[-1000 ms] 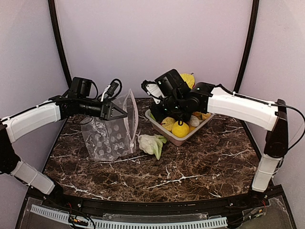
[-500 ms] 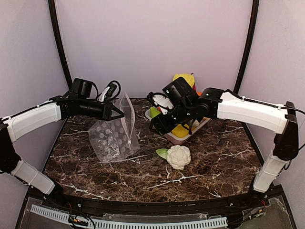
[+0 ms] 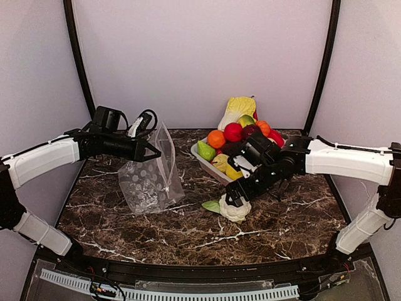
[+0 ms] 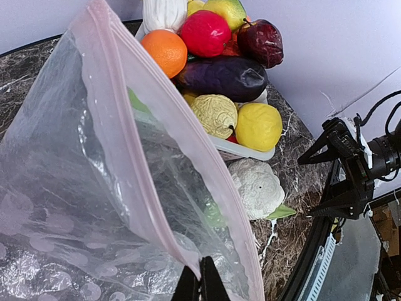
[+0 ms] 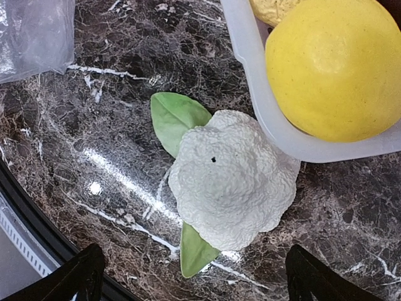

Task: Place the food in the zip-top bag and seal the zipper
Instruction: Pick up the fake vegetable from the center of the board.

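The open fingers of my right gripper are already wider apart than the white head, so my right gripper should move down onto the end of the cauliflower that is away from the bag.
The white cauliflower [image 3: 236, 209] [image 5: 232, 177] with green leaves lies on the marble table just in front of the tray. My right gripper [image 3: 234, 195] [image 5: 197, 273] hovers over it, open wide, one finger on each side, touching nothing. The clear dotted zip-top bag [image 3: 148, 180] [image 4: 88, 188] hangs upright with its mouth gaping. My left gripper [image 3: 153, 150] [image 4: 200, 283] is shut on the pink zipper [image 4: 141, 147] strip at the bag's corner. A yellow lemon [image 4: 258, 125] [image 5: 335, 66] and a dark purple round piece [image 4: 260, 41] sit in the tray. The cauliflower [image 4: 257, 187] lies to the right of the bag.
The pale tray [image 3: 202, 160] [image 5: 250, 59] at the back centre is heaped with toy produce: an orange [image 4: 164, 51], a red fruit [image 4: 205, 32], a long eggplant [image 4: 222, 77], a green pear [image 3: 205, 150], a cabbage [image 3: 238, 110]. The table's front edge [image 5: 37, 251] runs close to the cauliflower.
The cauliflower has moved from beside the bag to the right, in front of the tray. My right gripper swung down over it and opened. The left gripper still holds the bag.
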